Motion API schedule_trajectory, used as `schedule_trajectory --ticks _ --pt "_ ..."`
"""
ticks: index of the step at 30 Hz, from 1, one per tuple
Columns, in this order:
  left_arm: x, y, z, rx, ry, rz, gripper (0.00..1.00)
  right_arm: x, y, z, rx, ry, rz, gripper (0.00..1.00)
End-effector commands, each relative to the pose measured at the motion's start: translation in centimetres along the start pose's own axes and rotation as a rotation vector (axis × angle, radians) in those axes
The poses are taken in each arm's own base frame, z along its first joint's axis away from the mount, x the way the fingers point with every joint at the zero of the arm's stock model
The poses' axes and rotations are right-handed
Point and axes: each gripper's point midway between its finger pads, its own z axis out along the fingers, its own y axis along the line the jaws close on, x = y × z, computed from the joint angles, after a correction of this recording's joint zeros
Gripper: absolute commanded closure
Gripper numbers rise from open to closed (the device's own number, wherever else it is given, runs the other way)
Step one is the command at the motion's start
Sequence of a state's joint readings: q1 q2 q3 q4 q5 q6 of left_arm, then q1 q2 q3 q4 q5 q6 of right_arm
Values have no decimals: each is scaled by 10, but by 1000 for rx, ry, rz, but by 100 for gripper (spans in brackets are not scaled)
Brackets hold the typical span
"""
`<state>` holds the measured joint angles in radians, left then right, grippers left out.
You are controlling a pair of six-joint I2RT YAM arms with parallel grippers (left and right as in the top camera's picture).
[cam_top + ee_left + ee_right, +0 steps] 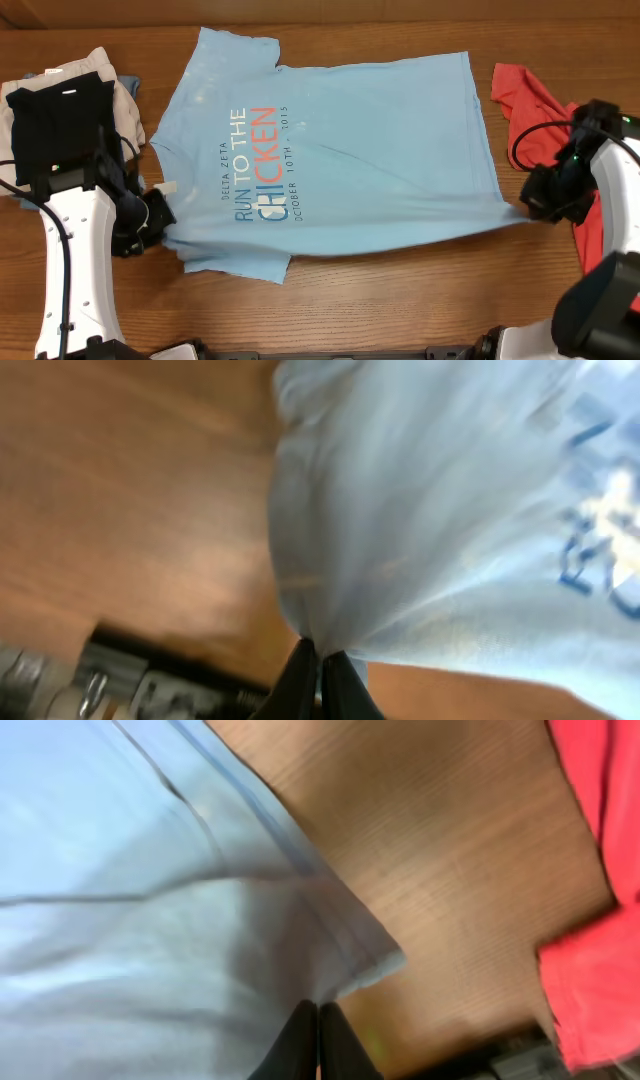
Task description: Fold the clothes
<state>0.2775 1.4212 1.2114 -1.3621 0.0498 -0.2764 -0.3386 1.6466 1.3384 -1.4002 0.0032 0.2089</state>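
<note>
Next, I carry the near edge of the T-shirt outward over the T-shirt's neckline (170, 160), which lies outward of my left gripper. Then I release, as both ends of that edge are held.
The light sky-blue T-shirt (330, 150) lies spread on the wooden table, print up, reading "RUN TO THE CHICKEN" and "2015". My left gripper (158, 212) is shut on its near left edge by the sleeve; the left wrist view shows the cloth (430, 510) bunched into the closed fingers (320, 660). My right gripper (528, 207) is shut on the near right hem corner, pulled taut; the right wrist view shows the hem (200, 900) pinched in the fingers (318, 1015). A coral-red garment (535, 110) lies loose at the right, also in the right wrist view (600, 970).
A stack of folded black (60, 120) and beige (120, 100) pieces sits at the far left, with a bit of denim blue behind. Bare wood (380, 300) runs along the front of the table below the shirt.
</note>
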Motion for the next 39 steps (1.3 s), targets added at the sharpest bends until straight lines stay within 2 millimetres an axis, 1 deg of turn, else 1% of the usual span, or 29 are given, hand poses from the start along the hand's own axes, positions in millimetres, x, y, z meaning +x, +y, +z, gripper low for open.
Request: schedule_trajectory --ticks 1,6,13,16,22,26,33,36,39 --pt "-14 -11 0 71 -55 -24 96 -8 14 -4 -63 -50 -16 96" --pt "-37 -17 1 96 -130 -74 96 -27 35 -7 -100 -142 -66 96" --pt "-56 -23 9 111 -161 -80 96 -44 62 -12 -135 -245 -132 96" --pt "-64 -25 15 112 -166 -79 96 -52 70 -15 -149 -284 -147 96" --pt "-87 -30 23 126 -218 -75 96 -71 79 -16 -172 -348 -151 96" --pt "-100 -34 26 140 -251 -72 96 -81 83 -5 -172 -350 -151 96" --pt "-114 -40 42 143 -256 -65 96 -98 89 27 -162 -320 -149 96" --pt "-123 -44 51 148 -261 -59 96 -105 92 34 -164 -325 -150 96" --pt "-130 -52 59 169 -266 -47 96 -111 94 37 -169 -339 -150 96"
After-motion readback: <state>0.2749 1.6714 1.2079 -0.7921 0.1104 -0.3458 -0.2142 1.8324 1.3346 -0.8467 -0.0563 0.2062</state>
